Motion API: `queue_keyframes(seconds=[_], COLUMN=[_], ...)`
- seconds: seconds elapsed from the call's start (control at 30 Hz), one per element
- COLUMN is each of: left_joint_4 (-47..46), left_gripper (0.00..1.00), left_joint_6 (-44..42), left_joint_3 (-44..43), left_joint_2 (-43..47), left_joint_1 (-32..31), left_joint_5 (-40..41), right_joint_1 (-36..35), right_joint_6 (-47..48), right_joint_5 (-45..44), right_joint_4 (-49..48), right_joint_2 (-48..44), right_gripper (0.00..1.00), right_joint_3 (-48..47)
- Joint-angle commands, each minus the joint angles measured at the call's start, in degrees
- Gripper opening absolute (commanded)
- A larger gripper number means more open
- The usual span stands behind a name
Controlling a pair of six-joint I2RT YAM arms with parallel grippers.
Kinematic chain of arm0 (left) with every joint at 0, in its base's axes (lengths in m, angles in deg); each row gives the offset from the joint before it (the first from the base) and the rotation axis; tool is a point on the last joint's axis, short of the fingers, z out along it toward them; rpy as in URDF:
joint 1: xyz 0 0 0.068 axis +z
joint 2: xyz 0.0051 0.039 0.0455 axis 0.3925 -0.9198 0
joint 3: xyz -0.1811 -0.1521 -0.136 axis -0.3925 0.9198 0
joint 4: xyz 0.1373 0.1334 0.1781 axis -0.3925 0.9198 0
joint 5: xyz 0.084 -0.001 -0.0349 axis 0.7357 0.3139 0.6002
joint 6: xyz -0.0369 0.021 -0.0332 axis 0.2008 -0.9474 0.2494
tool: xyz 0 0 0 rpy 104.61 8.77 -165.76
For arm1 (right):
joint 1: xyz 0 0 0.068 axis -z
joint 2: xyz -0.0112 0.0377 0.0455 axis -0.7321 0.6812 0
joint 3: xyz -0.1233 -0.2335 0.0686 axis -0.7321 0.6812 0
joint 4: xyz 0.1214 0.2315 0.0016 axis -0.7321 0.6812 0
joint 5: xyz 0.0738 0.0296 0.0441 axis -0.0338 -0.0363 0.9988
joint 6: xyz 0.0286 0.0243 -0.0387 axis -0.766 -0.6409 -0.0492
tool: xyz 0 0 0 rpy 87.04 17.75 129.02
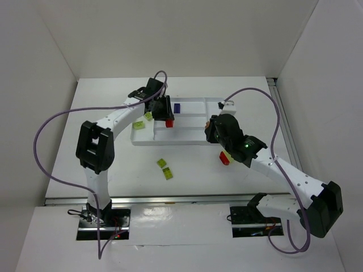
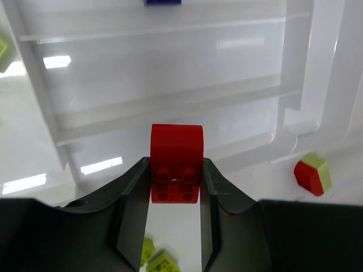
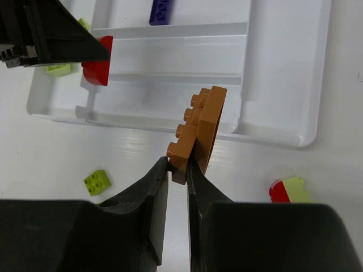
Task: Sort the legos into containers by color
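The left gripper will next move outward and down over the tray's empty middle section, next to the dark blue brick's section, to let go of the red brick (image 2: 176,153).
The white tray (image 1: 190,120) lies mid-table. My left gripper (image 1: 168,120) is shut on a red brick (image 2: 176,153) and holds it over the tray's near-left part (image 2: 170,107). My right gripper (image 3: 178,167) is shut on the edge of a flat orange brick (image 3: 199,124), held upright over the tray's near rim (image 3: 170,126). A dark blue brick (image 1: 177,107) lies in a far compartment. Two yellow-green bricks (image 1: 138,126) sit in the tray's left section.
Two yellow-green bricks (image 1: 165,168) lie on the table in front of the tray. A red and yellow-green piece (image 1: 226,157) lies on the table by the right arm and also shows in the right wrist view (image 3: 288,190). Walls enclose the table.
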Motion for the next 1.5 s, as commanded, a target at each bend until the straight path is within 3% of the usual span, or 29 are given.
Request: queue_keyframes(seconds=[0.0, 0.3, 0.33, 0.37, 0.4, 0.43, 0.53, 0.7, 0.77, 0.8, 0.9, 0.93, 1.07, 1.23, 1.37, 1.47], left_joint_4=[-0.94, 3.19, 3.19, 3.19, 3.19, 3.19, 3.19, 3.19, 3.11, 1.54, -7.33, -9.53, -19.46, -26.94, -28.27, -30.71], left_gripper=[0.00, 0.00, 0.04, 0.18, 0.50, 0.62, 0.80, 0.82, 0.80, 0.77, 0.75, 0.74, 0.74, 0.73, 0.76, 0.76], left_joint_6=[2.14, 2.67, 2.67, 2.67, 2.67, 2.67, 2.67, 0.75, -0.49, -2.58, -4.97, -4.98, -4.98, -3.13, -4.18, -0.17], left_joint_3=[-5.51, -18.60, -18.61, -18.61, -18.61, -18.09, -17.56, -16.77, -14.05, -8.73, 1.83, 8.39, 20.31, 23.75, 23.14, 24.62], left_joint_2=[-4.21, -16.61, -16.61, -16.61, -16.61, -16.61, -15.30, -9.51, -3.02, -0.21, 11.05, 13.25, 21.34, 25.21, 27.16, 28.20], left_joint_1=[-0.82, -1.35, -1.35, -1.35, -1.35, -1.35, -1.35, -3.63, -4.15, -4.16, -2.59, -1.62, 2.43, 7.17, 8.40, 9.81], left_joint_5=[3.27, 6.78, 6.78, 6.78, 7.57, 7.58, 8.10, 8.72, 5.74, 3.73, -8.64, -16.95, -26.16, -37.32, -44.96, -47.96], right_joint_1=[0.35, 0.97, 0.97, 0.97, 0.97, 0.97, 1.49, 1.49, 1.49, 1.49, 1.49, 1.49, 2.54, 2.55, 2.55, 2.55], right_joint_6=[0.94, 0.94, 0.94, 0.94, 0.94, 0.94, 0.94, 0.94, 1.46, 1.46, 1.46, 1.46, 1.46, 3.39, 9.09, 11.65], right_joint_5=[-3.85, -3.85, -3.85, -3.85, -3.24, -3.24, -2.63, 1.67, 5.10, 9.29, 18.08, 20.21, 28.47, 42.18, 50.63, 52.93], right_joint_4=[2.11, 2.11, 2.11, 2.11, 2.11, 2.11, 2.11, 1.33, -0.26, -2.53, -6.40, -8.77, -12.38, -16.52, -12.84, -8.37], right_joint_2=[-0.97, -0.44, -0.44, -0.44, -0.44, -0.44, -0.44, -0.97, -1.67, -2.80, -5.35, -5.36, -6.77, -7.47, -7.47, -6.95], right_gripper=[0.15, 0.15, 0.15, 0.15, 0.15, 0.15, 0.15, 0.15, 0.15, 0.15, 0.15, 0.15, 0.15, 0.15, 0.12, 0.12], right_joint_3=[-2.73, -2.73, -2.73, -2.73, -2.73, -2.73, -2.73, -3.25, -3.25, -3.25, -2.03, -2.02, -2.73, -2.20, -2.72, -4.21])
